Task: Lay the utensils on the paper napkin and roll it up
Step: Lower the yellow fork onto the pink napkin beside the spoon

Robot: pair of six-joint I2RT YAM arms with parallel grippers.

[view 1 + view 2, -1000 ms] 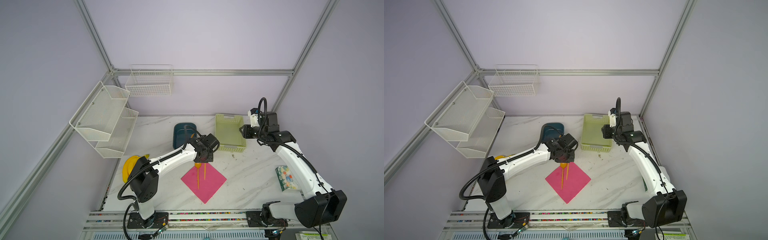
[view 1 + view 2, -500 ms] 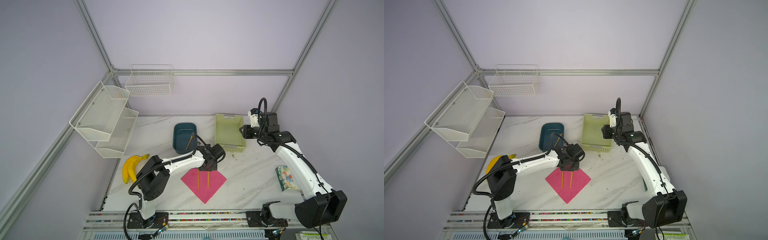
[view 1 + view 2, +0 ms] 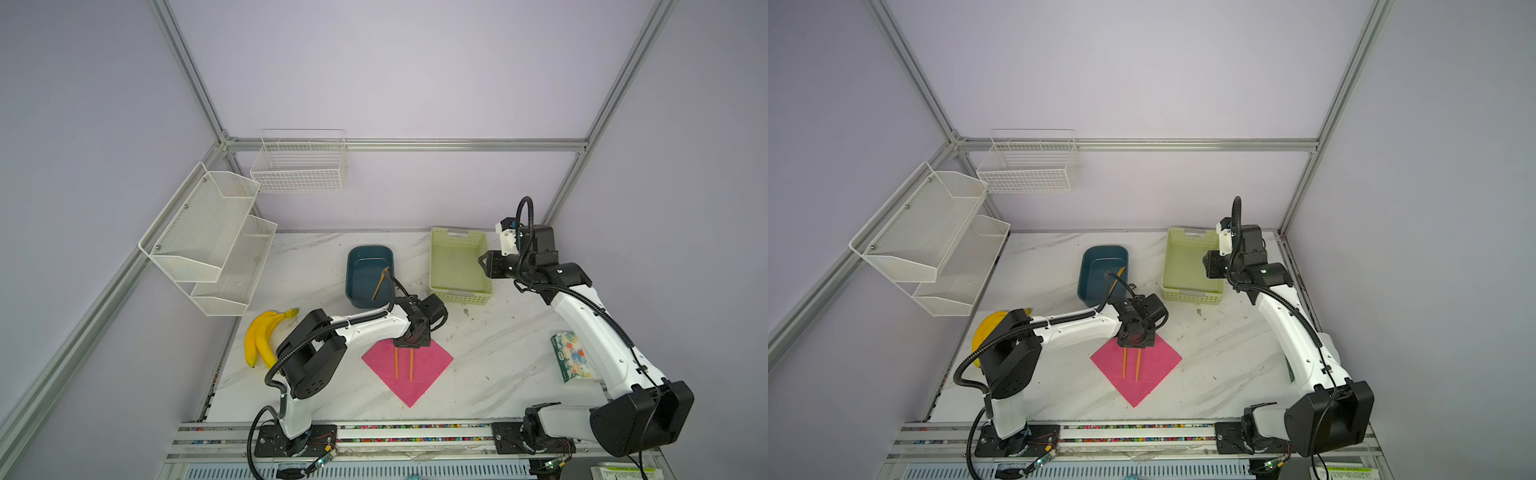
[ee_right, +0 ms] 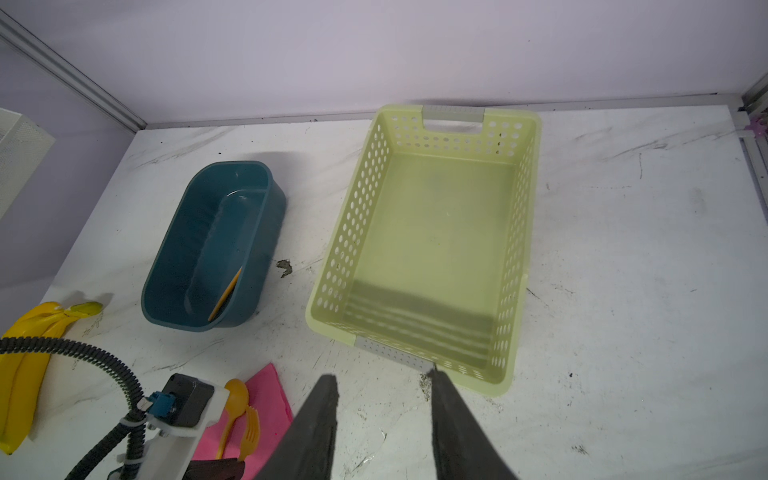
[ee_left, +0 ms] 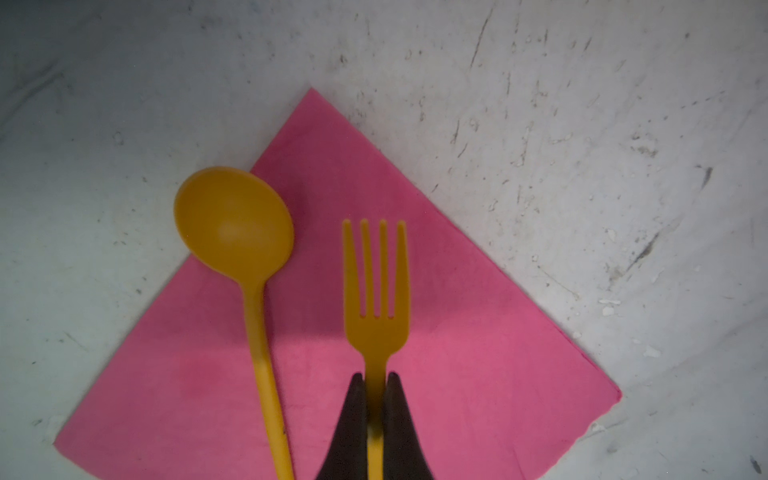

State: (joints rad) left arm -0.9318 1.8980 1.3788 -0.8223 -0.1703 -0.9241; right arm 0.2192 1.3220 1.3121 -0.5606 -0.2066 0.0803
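Note:
My left gripper brings the fork sideways toward the spoon next and down onto the bare napkin [image 3: 404, 361] beside the spoon to release, as a gap separates them.
The pink paper napkin [image 3: 430, 368] [image 3: 1156, 365] [image 5: 478, 374] lies as a diamond on the marble table. An orange spoon [image 5: 232, 224] [image 3: 396, 363] rests on it, its bowl overhanging the napkin's edge. My left gripper [image 5: 376, 376] [image 3: 411, 341] [image 3: 1136, 340] is shut on the handle of the orange fork [image 5: 376, 324] [image 3: 411, 366], held parallel to the spoon, low over the napkin. The orange knife [image 3: 380, 284] [image 4: 226, 297] leans inside the blue tub [image 3: 361, 253]. My right gripper [image 4: 384, 378] [image 3: 482, 266] hangs open and empty by the green basket's right side.
A perforated green basket [image 3: 457, 297] [image 4: 523, 249] stands right of the tub. Bananas [image 3: 259, 336] lie at the left edge, a patterned tissue packet [image 3: 571, 355] at the right. White mesh shelves [image 3: 208, 237] and a wire basket [image 3: 299, 162] hang on the walls.
My left arm has come down and forward over the napkin with the fork, which now sits a little further right of the spoon. The right arm has not moved.

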